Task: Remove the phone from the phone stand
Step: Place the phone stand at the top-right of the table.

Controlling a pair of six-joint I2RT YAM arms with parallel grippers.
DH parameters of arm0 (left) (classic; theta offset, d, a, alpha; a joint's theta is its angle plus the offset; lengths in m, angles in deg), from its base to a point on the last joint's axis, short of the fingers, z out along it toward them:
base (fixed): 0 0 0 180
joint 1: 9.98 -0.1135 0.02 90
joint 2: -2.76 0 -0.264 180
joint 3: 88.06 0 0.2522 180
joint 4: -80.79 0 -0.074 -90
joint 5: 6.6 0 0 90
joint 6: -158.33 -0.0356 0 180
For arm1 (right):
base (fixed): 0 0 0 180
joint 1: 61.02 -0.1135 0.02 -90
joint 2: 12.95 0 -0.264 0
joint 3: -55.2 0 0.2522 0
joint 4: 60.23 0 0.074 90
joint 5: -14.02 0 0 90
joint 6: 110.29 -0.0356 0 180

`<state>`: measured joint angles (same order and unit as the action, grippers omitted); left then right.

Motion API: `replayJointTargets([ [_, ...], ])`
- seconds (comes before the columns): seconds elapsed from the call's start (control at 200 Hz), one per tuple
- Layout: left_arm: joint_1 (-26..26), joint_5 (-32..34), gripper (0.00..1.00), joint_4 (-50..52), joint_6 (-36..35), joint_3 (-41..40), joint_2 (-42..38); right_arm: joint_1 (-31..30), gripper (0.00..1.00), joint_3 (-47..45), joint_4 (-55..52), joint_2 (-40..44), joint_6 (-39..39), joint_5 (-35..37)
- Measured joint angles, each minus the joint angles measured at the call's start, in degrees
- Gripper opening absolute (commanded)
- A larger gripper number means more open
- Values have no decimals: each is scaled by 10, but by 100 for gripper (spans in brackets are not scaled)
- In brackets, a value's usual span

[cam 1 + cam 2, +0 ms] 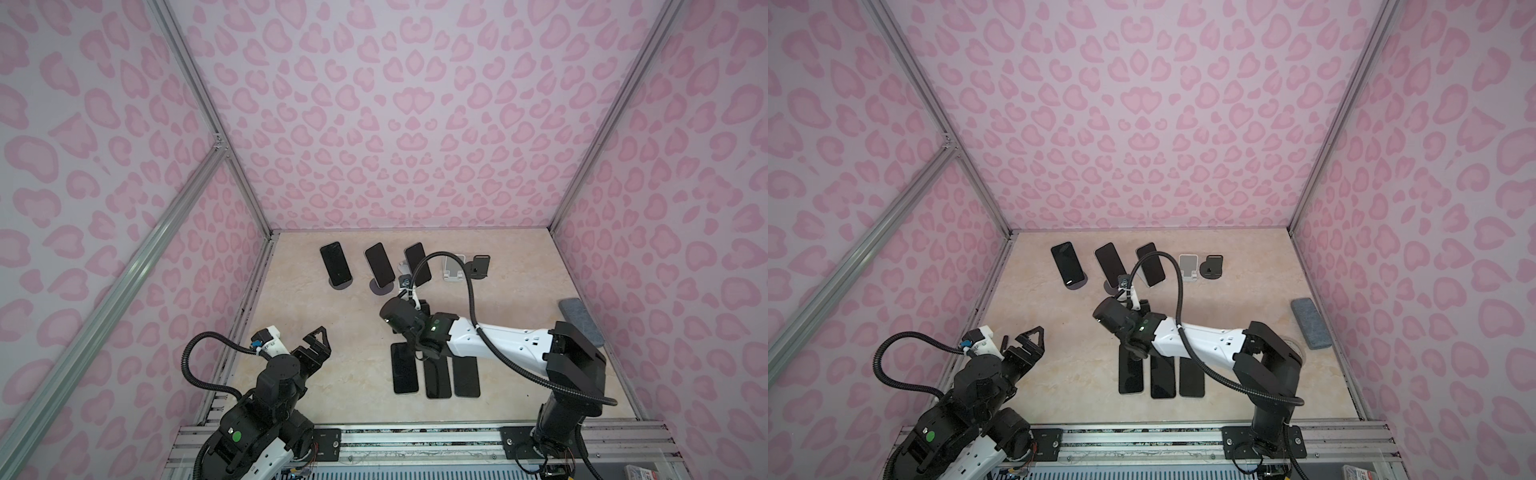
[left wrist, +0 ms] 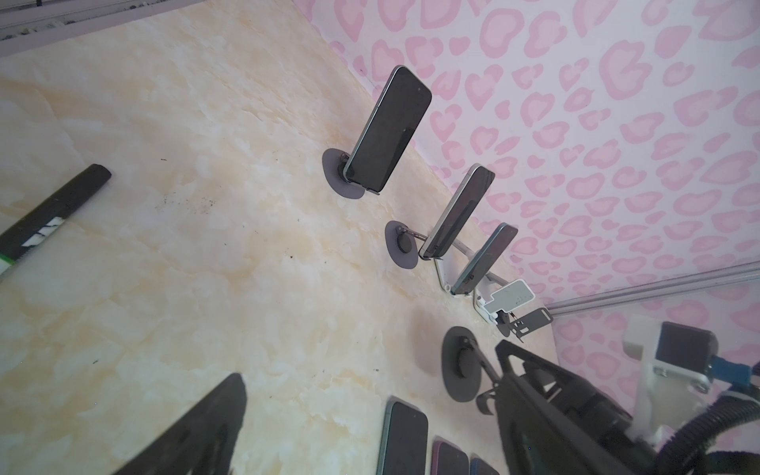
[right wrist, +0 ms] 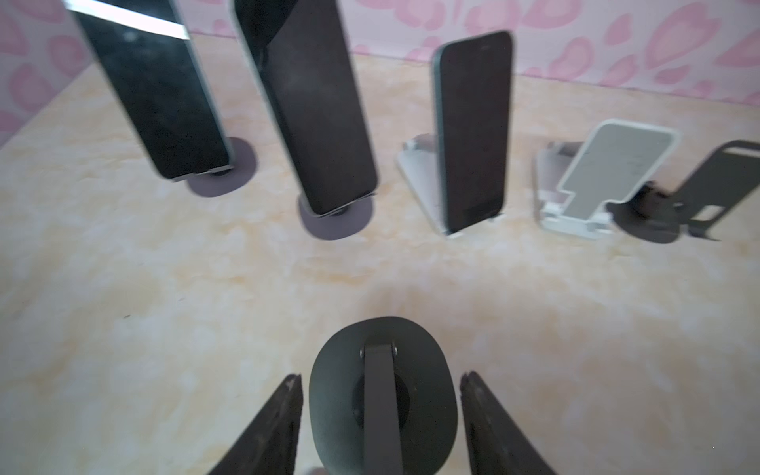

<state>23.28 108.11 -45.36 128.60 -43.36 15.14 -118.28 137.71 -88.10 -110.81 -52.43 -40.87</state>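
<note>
I need to carry the held stand with my right gripper outward and down to the bare tabletop before the dark stand by the white one next, and let go of it there.
Three dark phones lean on phone stands along the back: left phone (image 1: 336,264) (image 1: 1068,262), middle phone (image 1: 379,262) (image 3: 312,111) and right phone (image 1: 417,262) (image 3: 473,131). In front of them stands an empty dark phone stand (image 3: 382,395) (image 2: 462,366) with no phone on it. My right gripper (image 3: 380,376) (image 1: 1144,305) is shut on this stand, one finger on each side of it. My left gripper (image 1: 311,338) (image 1: 1020,338) hovers open and empty at the front left, far from every phone.
Three phones (image 1: 404,368) (image 1: 438,378) (image 1: 466,376) lie flat in a row under the right arm. An empty white stand (image 1: 453,266) and an empty dark stand (image 1: 480,266) sit at the back right. A grey block (image 1: 582,316) lies by the right wall.
</note>
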Motion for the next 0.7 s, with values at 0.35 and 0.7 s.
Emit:
replayJointTargets([
  [0.35,0,-15,97,-19,-10,28,67,242,53,-56,26,11,124,-76],
  [0.7,0,-33,98,-25,-5,33,95,346,55,-48,29,-33,148,-159],
])
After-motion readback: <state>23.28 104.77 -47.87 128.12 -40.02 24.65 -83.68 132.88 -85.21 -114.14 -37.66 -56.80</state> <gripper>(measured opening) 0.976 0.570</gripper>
